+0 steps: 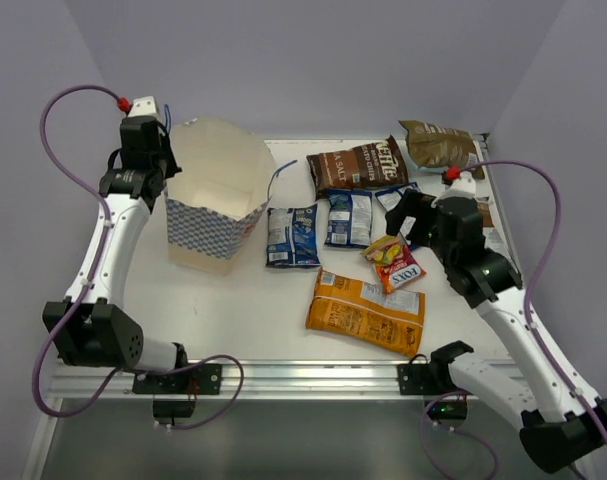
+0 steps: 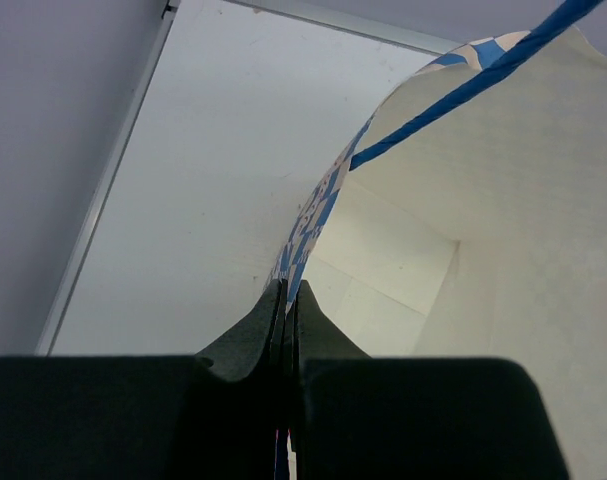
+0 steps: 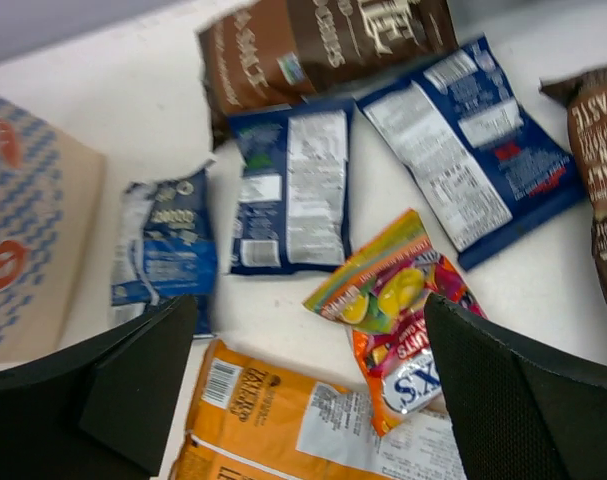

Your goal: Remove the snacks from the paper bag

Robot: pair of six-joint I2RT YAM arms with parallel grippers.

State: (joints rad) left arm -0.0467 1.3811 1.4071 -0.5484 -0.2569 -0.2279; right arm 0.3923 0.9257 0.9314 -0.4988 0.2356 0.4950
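Note:
The left gripper will next carry the bag outward to the far corner (image 2: 195, 28) of the table beside the bag and let go of the bag's rim, since the inside that shows is bare.
The checkered paper bag (image 1: 211, 205) stands open at the left, and the part of its white inside (image 2: 503, 220) that shows is bare. My left gripper (image 1: 153, 160) is shut on the bag's rim (image 2: 301, 225). The snacks lie on the table: three blue packets (image 1: 291, 237) (image 1: 349, 218) (image 1: 393, 196), brown chip bags (image 1: 358, 165) (image 1: 438, 145), the orange bag (image 1: 368, 312) and the red-yellow packet (image 1: 393, 263). My right gripper (image 3: 308, 310) is open and empty, just above the red-yellow packet (image 3: 393, 310) and orange bag (image 3: 283, 430).
A third brown bag (image 3: 603, 150) lies at the right, partly under my right arm in the top view. A blue cord handle (image 2: 463, 95) crosses the bag's mouth. Grey walls close the table on the left, back and right.

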